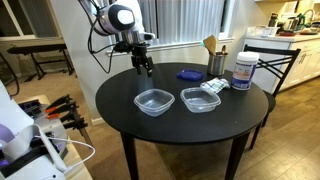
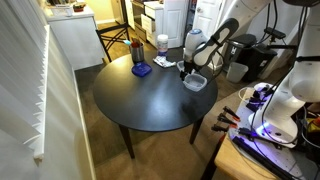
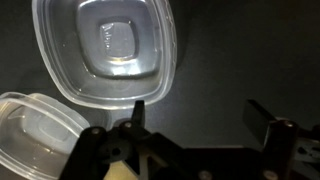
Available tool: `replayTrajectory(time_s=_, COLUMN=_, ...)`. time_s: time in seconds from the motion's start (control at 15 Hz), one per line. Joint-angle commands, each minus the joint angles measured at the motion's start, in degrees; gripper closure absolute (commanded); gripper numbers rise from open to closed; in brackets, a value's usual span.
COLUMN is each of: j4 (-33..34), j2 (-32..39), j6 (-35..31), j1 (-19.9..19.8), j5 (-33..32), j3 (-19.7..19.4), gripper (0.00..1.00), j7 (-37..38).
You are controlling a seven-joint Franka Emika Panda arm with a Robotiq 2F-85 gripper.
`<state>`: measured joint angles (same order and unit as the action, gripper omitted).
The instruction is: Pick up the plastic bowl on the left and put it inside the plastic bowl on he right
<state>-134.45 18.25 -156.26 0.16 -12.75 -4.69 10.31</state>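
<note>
My open gripper moves down toward the left in the wrist view onto the bowl's rim next, since the plastic bowl's nearest rim corner lies below it on that side.
Two clear plastic bowls sit side by side on the round black table: the left bowl and the right bowl. My gripper hangs open and empty above the table, just behind the left bowl and not touching it. In the wrist view the gripper is open over bare table. One bowl lies ahead to the left, and part of a second bowl shows at the lower left. In an exterior view one bowl shows beside the gripper.
At the back right of the table lie a blue lid, a utensil holder with a wooden spoon, a white-labelled jar and a small cloth. A chair stands beyond the table.
</note>
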Motion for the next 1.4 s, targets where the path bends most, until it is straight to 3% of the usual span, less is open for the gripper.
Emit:
replayTrajectory(time_s=0.0, j4=-0.49, j2=3.76, j6=-4.10, j1=-0.34, j5=0.86, j3=-2.71, gripper=0.00, j7=0.25)
replayTrajectory(time_s=0.53, j4=2.57, j2=13.21, j6=-13.35, j1=-3.97, j5=7.51, j3=-2.19, gripper=0.00, j7=-3.07)
replayTrajectory(time_s=0.6, j4=3.02, j2=13.80, j6=-13.95, j1=-4.75, j5=8.56, j3=-1.24, gripper=0.25, j7=-3.76)
replayTrajectory(time_s=0.67, j4=3.28, j2=14.29, j6=-14.53, j1=-5.17, j5=9.29, j3=-0.70, gripper=0.26, j7=-4.21)
replayTrajectory(time_s=1.33, j4=4.05, j2=14.86, j6=-17.02, j1=-6.47, j5=11.60, j3=1.84, gripper=0.91, j7=-5.10)
